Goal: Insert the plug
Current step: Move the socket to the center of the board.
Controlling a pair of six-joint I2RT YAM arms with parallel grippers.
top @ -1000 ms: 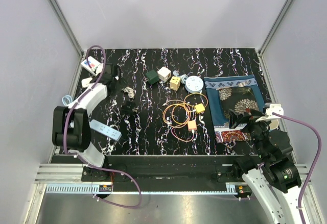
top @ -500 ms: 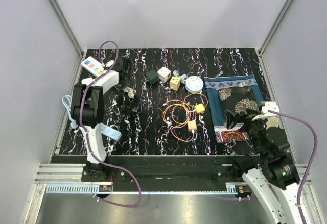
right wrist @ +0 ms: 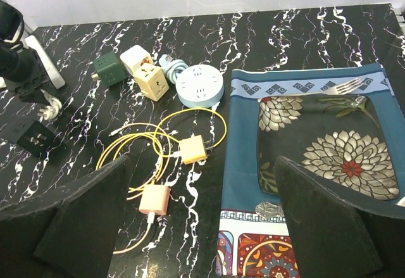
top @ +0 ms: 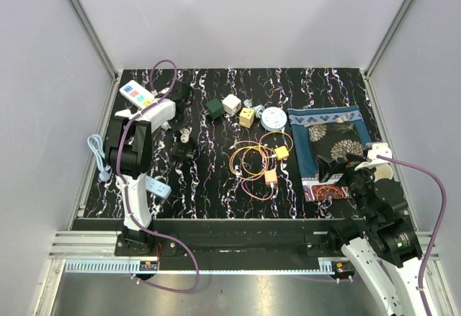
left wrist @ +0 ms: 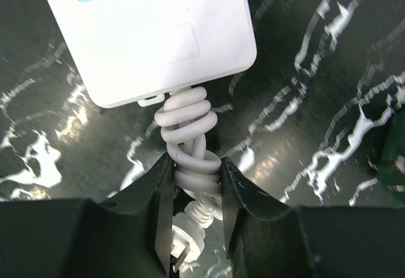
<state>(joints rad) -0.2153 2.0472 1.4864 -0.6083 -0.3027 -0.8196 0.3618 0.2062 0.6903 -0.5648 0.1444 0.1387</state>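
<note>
I should pull the coil of white cord back and toward the looped cables with my left gripper, over bare table by the table's near edge [top: 212, 187], as the power strip is far from my right gripper.
A white power strip [left wrist: 149, 34] with coloured buttons lies at the back left of the table [top: 137, 94]. From its near end runs a coiled white cord [left wrist: 188, 135]. My left gripper [left wrist: 195, 183] is shut on that coil, one finger pressed against each side. The white plug [left wrist: 190, 243] hangs just under the coil between the fingers, one prong showing; it also shows in the right wrist view [right wrist: 49, 108]. My right gripper [right wrist: 202, 221] stands open and holds nothing, over the left edge of a patterned cloth [right wrist: 253, 183].
Mid-table lie a green cube adapter [top: 214, 108], a white one [top: 231, 104], a tan one [top: 247, 117], a round socket [top: 274, 119], yellow [top: 282, 152] and pink [top: 271, 176] chargers with looped cables. A black adapter [top: 181, 154] and a light blue strip [top: 150, 184] lie left.
My left gripper has swung right along the back of the table and closed from wide open onto the cord coil. The right arm shifted slightly left and stayed open.
</note>
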